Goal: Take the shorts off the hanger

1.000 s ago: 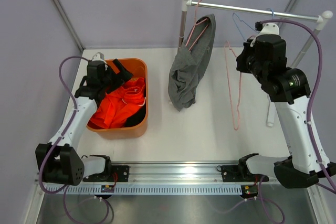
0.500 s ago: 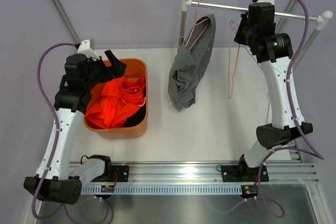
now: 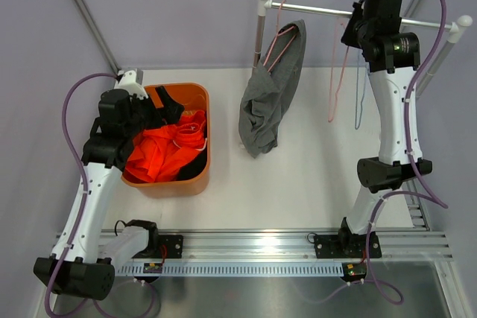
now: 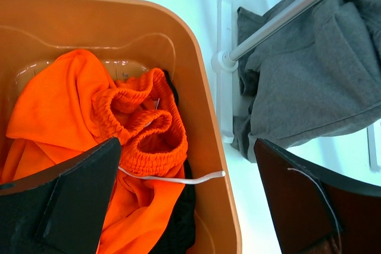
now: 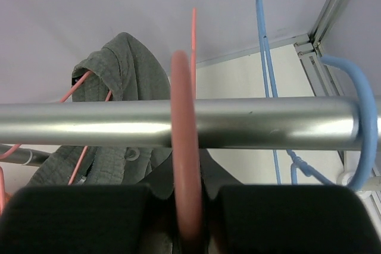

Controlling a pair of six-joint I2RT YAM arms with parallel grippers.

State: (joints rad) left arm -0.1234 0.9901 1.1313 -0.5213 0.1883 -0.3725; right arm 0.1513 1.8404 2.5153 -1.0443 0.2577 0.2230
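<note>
I will lower my right gripper slightly along the bar (image 3: 320, 11) toward the grey shorts (image 3: 270, 102) and release the pink hanger there, as its hook already lies over the bar.
The grey shorts (image 3: 270, 102) hang limp from a pink hanger (image 3: 282, 39) at the left end of the rail (image 3: 320, 11). The orange shorts (image 3: 165, 150) lie crumpled in the orange bin (image 3: 206, 121), on top of the black shorts (image 4: 178, 224). My left gripper (image 3: 168, 102) hovers open above the bin with nothing between its fingers (image 4: 71, 200). My right gripper (image 3: 359, 24) is up at the rail, shut on the hook of an empty pink hanger (image 5: 186, 147). That hook lies over the rail (image 5: 280, 123), and the hanger's frame (image 3: 337, 83) dangles below.
An empty blue hanger (image 3: 358, 98) hangs on the rail just right of my right gripper, its hook (image 5: 364, 117) close by. The rail's left post (image 3: 260, 27) stands beside the grey shorts. A white drawstring (image 4: 172, 176) lies across the bin's rim.
My right arm has risen and carried the empty pink hanger up to the rail, where its hook now sits. My left gripper has shifted a little over the bin, still open.
</note>
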